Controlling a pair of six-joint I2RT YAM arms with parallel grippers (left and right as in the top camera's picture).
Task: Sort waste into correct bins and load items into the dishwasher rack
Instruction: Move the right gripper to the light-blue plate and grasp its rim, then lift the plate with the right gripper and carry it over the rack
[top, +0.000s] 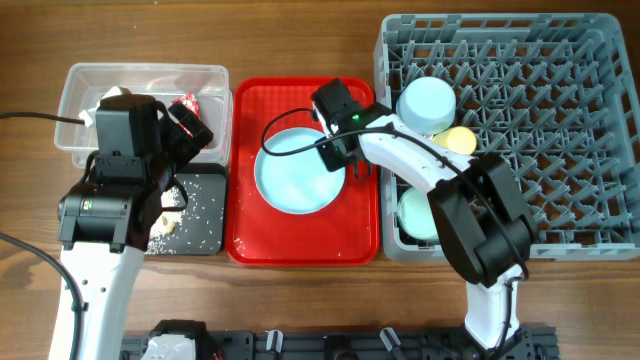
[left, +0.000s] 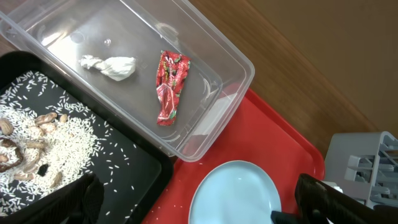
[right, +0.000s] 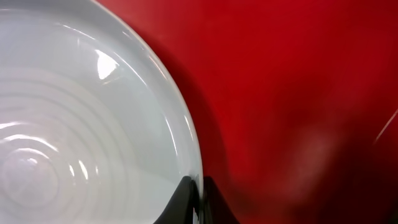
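Next, my right gripper lifts and tilts, then lowers the plate (top: 293, 170) into the rack's empty far slots, as these lie to the gripper's right in the overhead view.
The light blue plate (top: 293, 170) lies on the red serving tray (top: 300, 245). My right gripper (top: 338, 150) is shut on the plate's right rim, and its fingers pinch the rim in the right wrist view (right: 198, 194). My left gripper (top: 190, 125) is open and empty above the bins; its fingers are spread wide in the left wrist view (left: 199, 210). The red wrapper (left: 169, 87) and the tissue wad (left: 109, 66) lie in the clear tub (left: 239, 65). Rice scraps (left: 53, 134) lie in the black tray (left: 143, 165). Fork and spoon are out of view.
The grey dishwasher rack (top: 560, 130) stands at the right. It holds the pale blue-white bowl (top: 428, 102), the yellow cup (top: 459, 140) and the pale green bowl (top: 414, 215) along its left side. A few rice grains lie on the red tray.
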